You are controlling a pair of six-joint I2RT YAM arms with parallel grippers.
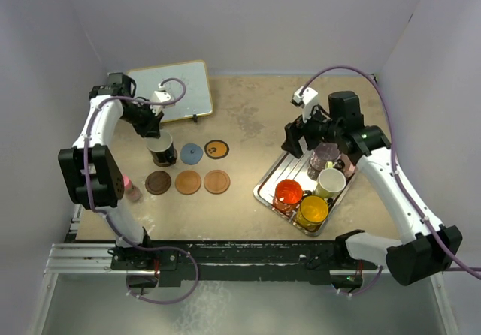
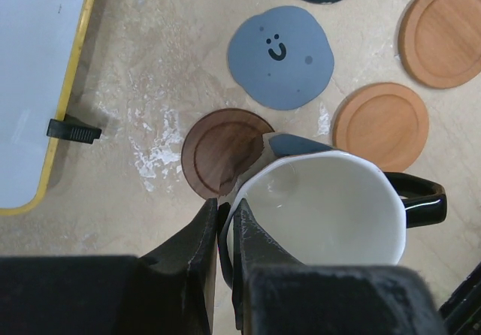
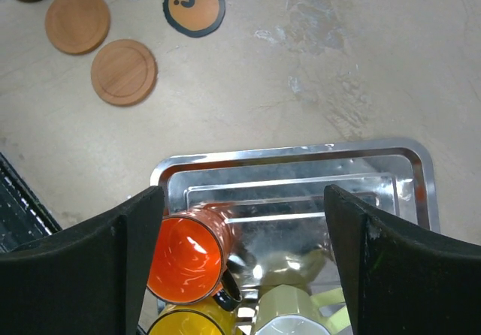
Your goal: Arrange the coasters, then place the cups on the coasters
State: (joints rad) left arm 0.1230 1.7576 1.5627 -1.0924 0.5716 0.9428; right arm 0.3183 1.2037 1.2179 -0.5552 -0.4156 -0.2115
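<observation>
I will next ease my left gripper outward and down, set the black cup onto the dark brown coaster (image 2: 218, 151) beneath, then release the cup's rim, as the coaster's outward side is bare.
My left gripper (image 2: 225, 203) (image 1: 154, 128) is shut on the rim of the black cup (image 2: 323, 207) (image 1: 161, 152), one finger inside and one outside. The cup hangs partly over a dark brown coaster (image 2: 218, 151). Beside it lie the blue-grey coaster (image 1: 192, 153), the orange black-rimmed coaster (image 1: 216, 149), another dark brown one (image 1: 158, 182) and two tan ones (image 1: 188, 182) (image 1: 216, 181). My right gripper (image 3: 240, 248) (image 1: 301, 141) stands open above the tray (image 3: 301, 155), holding nothing. Below it are the red-orange cup (image 3: 188, 256), the yellow cup (image 1: 312, 211), the yellow-green cup (image 1: 331, 182) and the smoky purple cup (image 1: 325, 155).
A whiteboard with a yellow frame (image 1: 173, 87) lies at the back left. A small pink bottle (image 1: 129, 187) stands near the left arm, close to the dark brown coaster. The metal tray's rim (image 1: 263, 188) sits at the right.
</observation>
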